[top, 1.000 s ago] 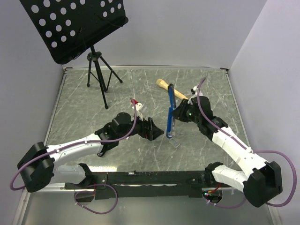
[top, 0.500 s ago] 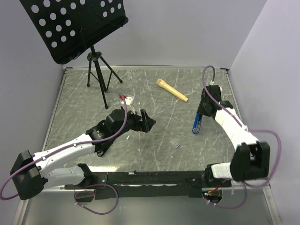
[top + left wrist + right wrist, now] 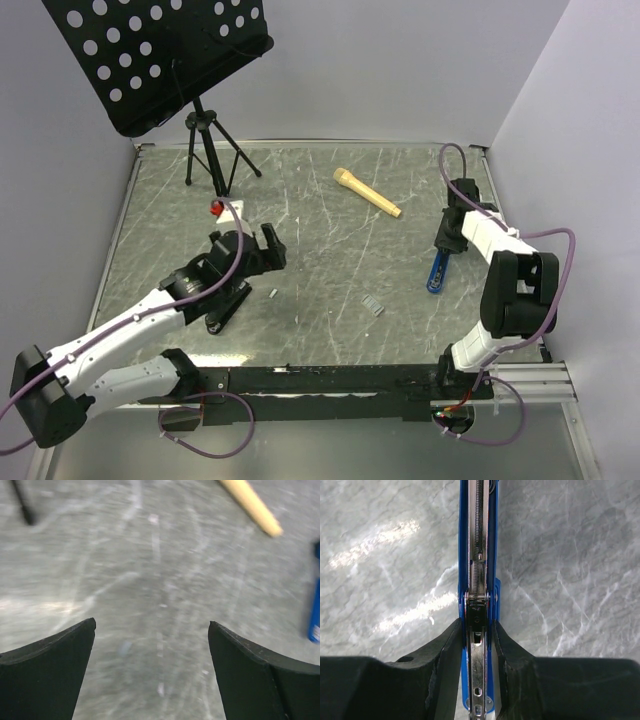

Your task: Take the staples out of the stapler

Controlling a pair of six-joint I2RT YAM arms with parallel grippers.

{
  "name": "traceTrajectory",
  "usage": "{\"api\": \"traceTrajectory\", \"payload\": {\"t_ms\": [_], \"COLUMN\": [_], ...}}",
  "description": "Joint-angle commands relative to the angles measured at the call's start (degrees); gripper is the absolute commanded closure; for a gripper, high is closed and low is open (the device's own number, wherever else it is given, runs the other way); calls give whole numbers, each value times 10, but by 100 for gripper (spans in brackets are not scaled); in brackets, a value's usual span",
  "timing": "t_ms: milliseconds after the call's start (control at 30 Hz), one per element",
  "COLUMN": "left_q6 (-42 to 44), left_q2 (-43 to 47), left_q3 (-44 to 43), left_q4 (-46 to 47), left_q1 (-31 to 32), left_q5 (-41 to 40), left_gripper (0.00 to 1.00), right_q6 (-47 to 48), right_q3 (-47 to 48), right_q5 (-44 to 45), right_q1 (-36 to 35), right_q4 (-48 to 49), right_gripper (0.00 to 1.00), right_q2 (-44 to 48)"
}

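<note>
The right gripper moves down next and sets the stapler onto the clear table. The stapler's magazine is bare and the staple strip lies out atop the table.
The stapler is blue with a bare metal magazine and spring. My right gripper is shut on it near its hinge, low over the table's right side. A pale grey strip of staples lies on the table's middle, and a smaller grey piece lies further left. My left gripper hovers open above that smaller piece, nothing between its fingers. The left wrist view is blurred and shows the stapler's blue end at its right edge.
A tan wooden handle lies at the back middle, also seen as the tan stick in the left wrist view. A black music stand on a tripod occupies the back left corner. Grey walls close in the table.
The right arm has swung from the table's middle to the right side, carrying the stapler from upright down low. The left gripper has drawn back to the left and opened wider.
</note>
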State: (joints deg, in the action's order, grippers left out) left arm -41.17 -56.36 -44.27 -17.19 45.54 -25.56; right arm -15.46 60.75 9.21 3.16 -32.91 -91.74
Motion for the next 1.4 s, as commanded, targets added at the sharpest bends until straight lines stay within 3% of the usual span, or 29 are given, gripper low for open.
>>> {"api": "traceTrajectory", "payload": {"t_ms": [0,133,233,433,533,733,933,1167,1267,1367], "left_q6": [10,3,-23,-90,-69,-59,31,107,134,163], "left_q2": [-3,-73,-87,-72,-54,-67,-133,-182,-231,-287], "left_q3": [-39,-69,-71,-62,-52,-63,-111,-129,-140,-161], "left_q4": [-102,-176,-188,-199,-195,-226,-306,-296,-307,-330], "left_q1": [-30,-76,-111,-172,-194,-244,-245,-243,-240,-225], "left_q5": [-105,-131,-94,-27,-29,60,106,170,201,201], "left_gripper": [3,3,3,1,3,3,1,2,13,17], "right_q6": [5,-3,-8,-18,-20,-26,-26,-29,-27,-30], "right_q3": [29,27,26,13,8,-4,-41,-45,-45,-55], "right_q5": [-4,-10,-11,-32,-40,-60,-89,-102,-107,-118], "right_q1": [7,10,10,10,7,-11,-27,-27,-27,-27], "right_q4": [32,42,40,40,26,20,64,80,82,95], "right_gripper": [91,86,75,51,46,33,29,29,29,29], "right_q2": [-27,-51,-57,-27,-4,68,134,155,155,150]}}
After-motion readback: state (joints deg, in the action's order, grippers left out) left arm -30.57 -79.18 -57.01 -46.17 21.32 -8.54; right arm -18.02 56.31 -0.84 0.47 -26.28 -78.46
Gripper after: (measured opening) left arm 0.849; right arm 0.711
